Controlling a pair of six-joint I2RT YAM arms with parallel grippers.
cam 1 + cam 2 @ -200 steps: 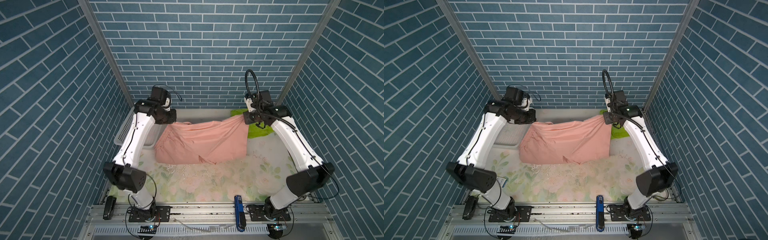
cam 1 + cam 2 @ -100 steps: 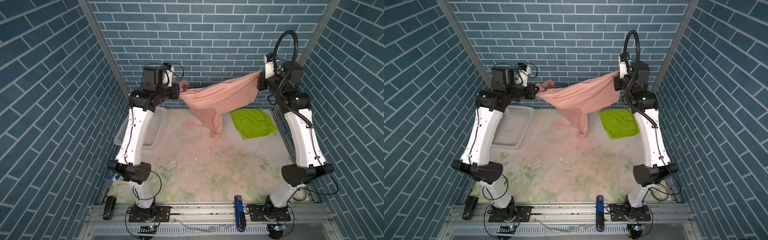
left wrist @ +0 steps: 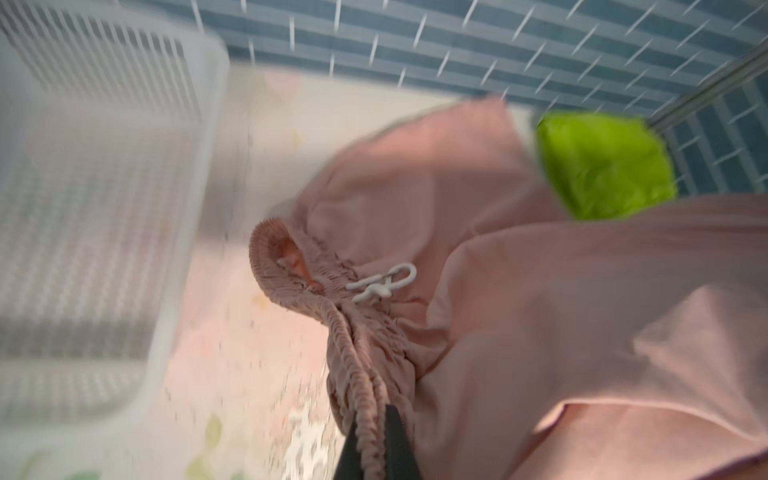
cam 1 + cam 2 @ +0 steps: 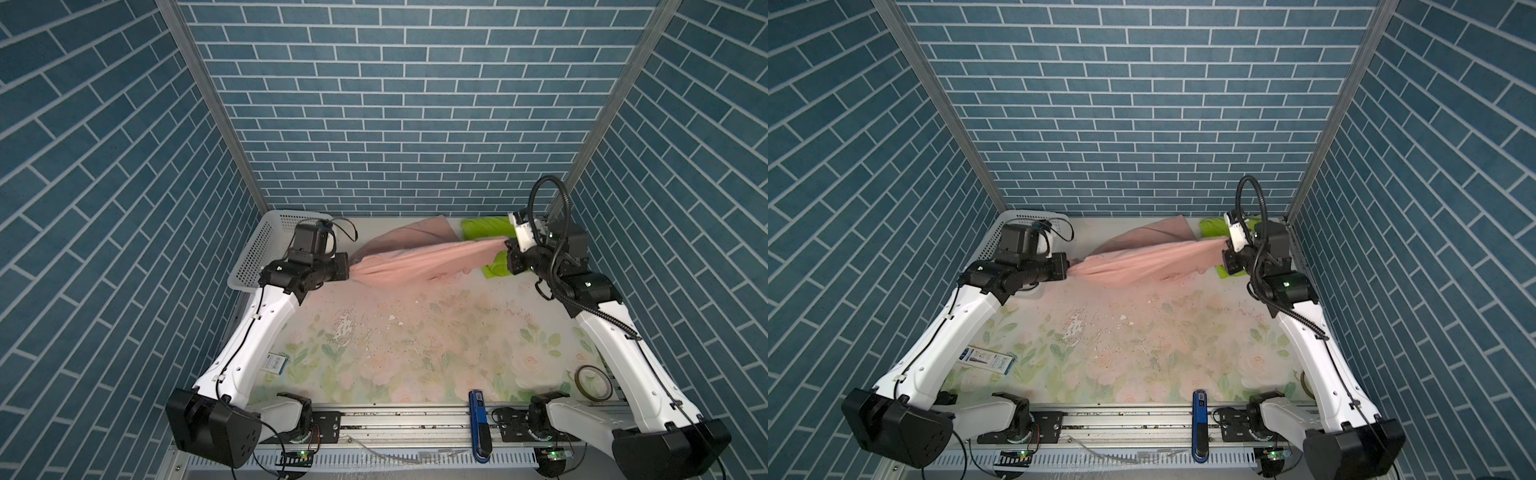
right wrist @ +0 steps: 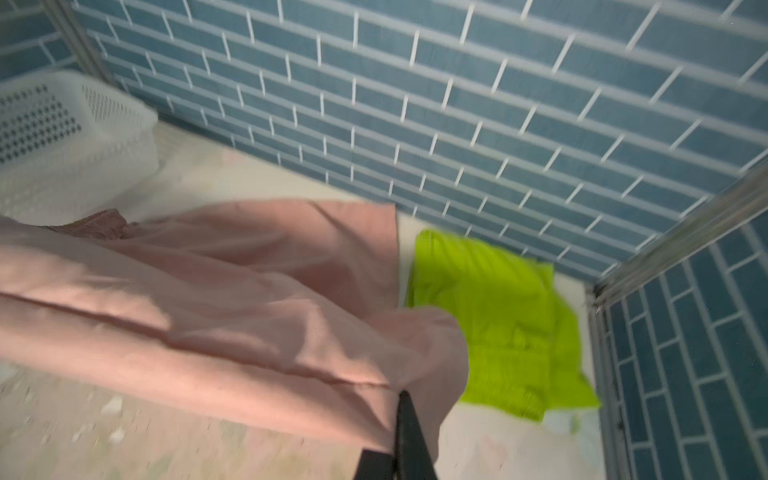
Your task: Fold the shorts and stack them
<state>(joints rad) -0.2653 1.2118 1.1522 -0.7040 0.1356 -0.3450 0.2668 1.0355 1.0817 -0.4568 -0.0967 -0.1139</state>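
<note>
Next, my left gripper draws back over its white-flecked patch [image 4: 344, 328] [image 3: 306, 438] and releases the gathered waistband there, since the floral mat nearer my base is clear.
The salmon-pink shorts [image 4: 415, 262] [image 4: 1142, 266] hang stretched low between my two grippers at the back of the table, and their far part lies on the mat. My left gripper [image 4: 351, 268] [image 4: 1069, 270] [image 3: 372, 424] is shut on the gathered waistband, where a white drawstring [image 3: 386, 282] shows. My right gripper [image 4: 508, 245] [image 4: 1225, 243] [image 5: 402, 397] is shut on the opposite edge of the pink shorts [image 5: 208, 299]. The lime-green shorts [image 4: 484, 227] [image 4: 1210, 226] [image 3: 602, 166] [image 5: 498, 311] lie folded in the back right corner, partly behind the pink fabric and the right gripper.
A white perforated basket [image 4: 266, 241] [image 4: 1017, 217] [image 3: 104, 166] [image 5: 62, 137] stands at the back left beside the left arm. On the floral mat lie a small box [image 4: 274, 361] [image 4: 988, 359] and a tape roll [image 4: 590, 376], and a blue tool [image 4: 478, 419] lies on the front rail.
Half a second ago both arms held the pink shorts high, hanging in the air. Both have since come down, and the shorts are stretched low with their far part on the mat.
</note>
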